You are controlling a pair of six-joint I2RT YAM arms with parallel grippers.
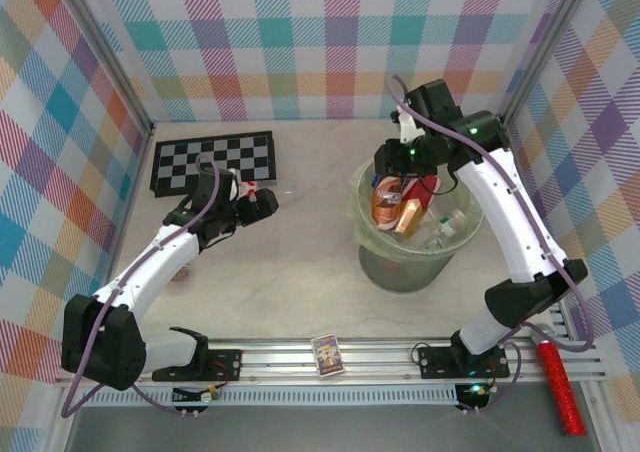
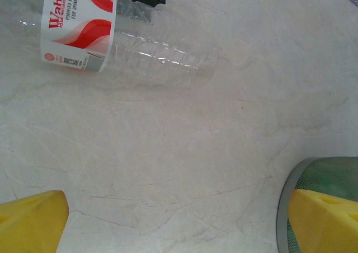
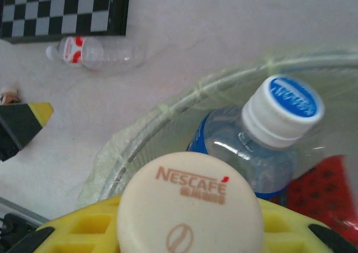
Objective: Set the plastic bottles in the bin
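Observation:
The right gripper brings the orange-brown bottle down into the bin beside the blue-labelled bottle and releases it there next, since it already hangs inside the lined rim.
The pale green bin stands right of centre, with a liner over its rim. My right gripper hangs over its left side, shut on an orange-brown bottle whose cream Nescafé cap sits between the yellow fingers. Inside the bin lie a blue-labelled clear bottle and others. A clear bottle with a red-white label lies on the table by the checkerboard. My left gripper is open just short of it, nothing between its fingertips.
A black-and-white checkerboard lies at the back left. A small picture card box sits on the front rail. A red glittery stick lies at the front right. Plaid walls close in the table.

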